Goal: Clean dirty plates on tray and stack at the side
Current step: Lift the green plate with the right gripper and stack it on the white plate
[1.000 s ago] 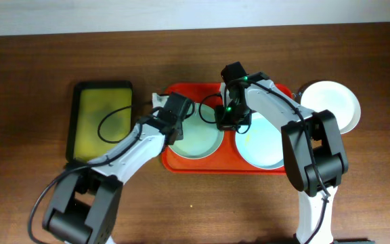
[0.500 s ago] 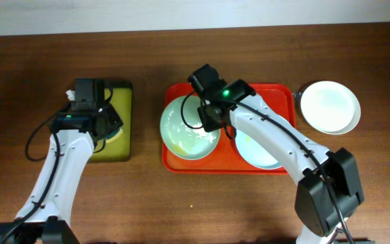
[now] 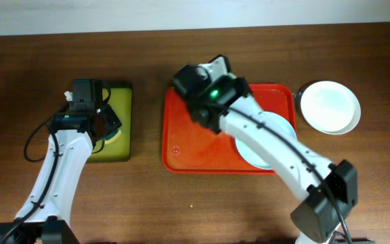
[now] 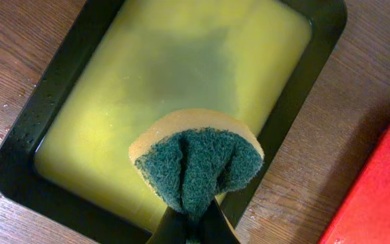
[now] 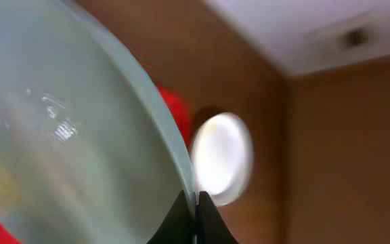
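Observation:
My right gripper will carry the mint green plate (image 5: 59, 135) across and down onto the white plate (image 5: 221, 157), because that is below my right gripper and to its right in the overhead view.
My right gripper (image 5: 195, 201) is shut on the rim of the pale mint green plate (image 5: 59, 135), which is lifted and tilted on edge. In the overhead view the right arm (image 3: 205, 95) hides this plate above the back left of the red tray (image 3: 188, 149). The pale blue plate (image 3: 276, 146) lies in the tray's right half, partly under the arm. The white plate (image 3: 329, 107) lies on the table right of the tray and also shows in the right wrist view (image 5: 222, 157). My left gripper (image 4: 193, 220) is shut on a green-and-yellow sponge (image 4: 195, 159).
The sponge hangs over the black-rimmed yellow-green tray (image 4: 181, 61) of yellowish liquid, left of the red tray (image 3: 117, 98). The brown wooden table (image 3: 181, 210) runs to a pale wall at the back.
The right arm has lifted the mint plate off the tray's left half and tipped it on edge. The left arm swung with the sponge from that plate to the yellow-green tray, then held still.

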{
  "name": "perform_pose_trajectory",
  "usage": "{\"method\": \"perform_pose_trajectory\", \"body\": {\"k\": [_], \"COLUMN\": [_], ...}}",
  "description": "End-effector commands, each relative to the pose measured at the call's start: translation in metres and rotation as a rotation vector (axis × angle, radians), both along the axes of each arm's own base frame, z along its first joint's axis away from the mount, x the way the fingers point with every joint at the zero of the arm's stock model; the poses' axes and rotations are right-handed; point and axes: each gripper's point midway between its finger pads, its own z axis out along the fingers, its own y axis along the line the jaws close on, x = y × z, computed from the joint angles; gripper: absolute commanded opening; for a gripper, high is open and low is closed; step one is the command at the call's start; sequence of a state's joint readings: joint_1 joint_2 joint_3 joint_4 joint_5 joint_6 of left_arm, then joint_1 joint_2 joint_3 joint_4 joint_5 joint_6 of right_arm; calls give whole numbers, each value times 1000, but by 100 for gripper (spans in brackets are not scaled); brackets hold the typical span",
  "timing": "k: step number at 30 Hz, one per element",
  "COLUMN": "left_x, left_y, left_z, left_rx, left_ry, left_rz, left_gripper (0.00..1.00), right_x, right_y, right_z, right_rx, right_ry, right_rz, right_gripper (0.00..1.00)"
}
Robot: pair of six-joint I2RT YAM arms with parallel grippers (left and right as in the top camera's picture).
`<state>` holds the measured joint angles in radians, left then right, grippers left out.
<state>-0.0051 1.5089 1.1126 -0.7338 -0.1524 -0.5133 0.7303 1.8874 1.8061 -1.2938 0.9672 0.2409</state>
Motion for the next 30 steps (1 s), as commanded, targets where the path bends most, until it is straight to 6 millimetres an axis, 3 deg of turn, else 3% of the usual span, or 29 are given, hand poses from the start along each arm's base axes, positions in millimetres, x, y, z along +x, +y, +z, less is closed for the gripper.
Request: {"method": "perform_pose_trajectory", "body": {"k": [1, 2, 4, 8, 10, 13, 15, 17, 19, 20, 23, 30], "left_x": [1, 1, 1, 0, 0, 0, 0, 0, -1, -1, -3, -3], "left_y": [0, -1, -1, -1, -1, -1, -1, -1, -1, -1, -1, -1], "left_z": [5, 5, 5, 5, 5, 5, 5, 4, 4, 3, 3, 3], "left_rx": [0, 0, 0, 0, 0, 0, 0, 0, -2, -4, -4, -4], "left_ry": [-15, -15, -15, -11, -12, -11, -11, -8, -6, -5, 3, 3], "left_rz": [-13, -14, -14, -14, -14, -14, -14, -14, -14, -15, -15, -15], "left_gripper": [0, 0, 0, 0, 0, 0, 0, 0, 0, 0, 0, 0], "right_x": [-8, -14, -21, -22, -19, -6, 0, 4, 9, 13, 24, 30], "right_y": [12, 22, 36, 42, 46, 40, 20, 7, -13, -30, -66, -211], "right_z": [77, 93, 108, 109, 95, 24, 1, -8, -16, -29, -45, -46], "right_rx": [-350, -427, -500, -486, -423, -54, 18, 118, 343, 536, 831, 1055], "right_ry": [-234, -298, -347, -357, -305, -124, -72, -22, 23, 83, 186, 146], "right_rz": [72, 84, 106, 116, 144, 112, 39, -3, -106, -208, -342, -517], "right_gripper": [4, 4, 4, 4, 4, 4, 4, 4, 4, 4, 4, 4]}}
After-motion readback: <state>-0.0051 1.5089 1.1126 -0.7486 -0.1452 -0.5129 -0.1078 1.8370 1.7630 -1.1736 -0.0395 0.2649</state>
